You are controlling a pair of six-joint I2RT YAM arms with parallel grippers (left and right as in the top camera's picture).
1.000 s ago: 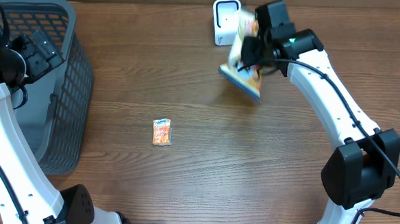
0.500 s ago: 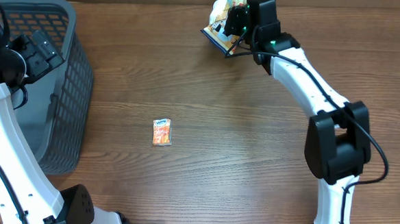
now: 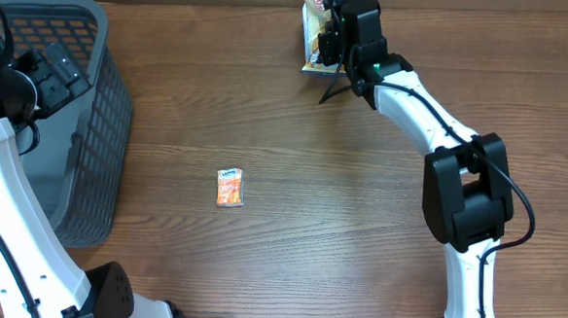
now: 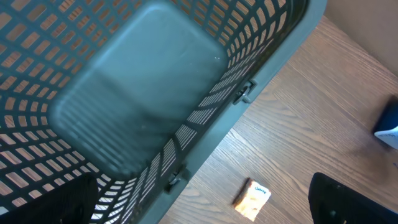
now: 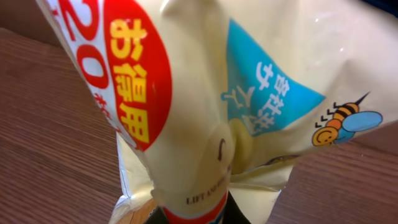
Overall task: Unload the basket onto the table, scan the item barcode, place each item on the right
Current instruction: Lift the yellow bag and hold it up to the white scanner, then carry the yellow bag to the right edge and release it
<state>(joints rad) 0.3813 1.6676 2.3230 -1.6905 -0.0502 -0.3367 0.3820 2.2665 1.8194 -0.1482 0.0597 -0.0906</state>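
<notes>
My right gripper needs to swing to the right in the overhead view next, then move back and down over the table, where empty wood leaves room for the yellow bag point(image 3: 315, 24).
A cream snack bag point(image 3: 315, 24) with a red round label and a blue patch point(image 5: 186, 93) hangs at the table's far edge. My right gripper point(image 3: 339, 33) is shut on it, pinching a fold of its middle between the fingers point(image 5: 193, 218). The bag fills the right wrist view. It stands where the white scanner was, and I cannot make out the scanner behind it. No barcode shows. My left gripper point(image 3: 50, 77) hangs open over the grey basket point(image 3: 67, 31), with nothing between its dark fingers point(image 4: 348, 199).
A small orange packet point(image 3: 229, 187) lies on the wooden table left of the middle, also in the left wrist view point(image 4: 253, 199) beside the basket's wall point(image 4: 205, 134). The basket holds nothing that I can see.
My right arm has swung the bag from right of the scanner up and left to the far edge, where it now covers the scanner. The left arm has not moved.
</notes>
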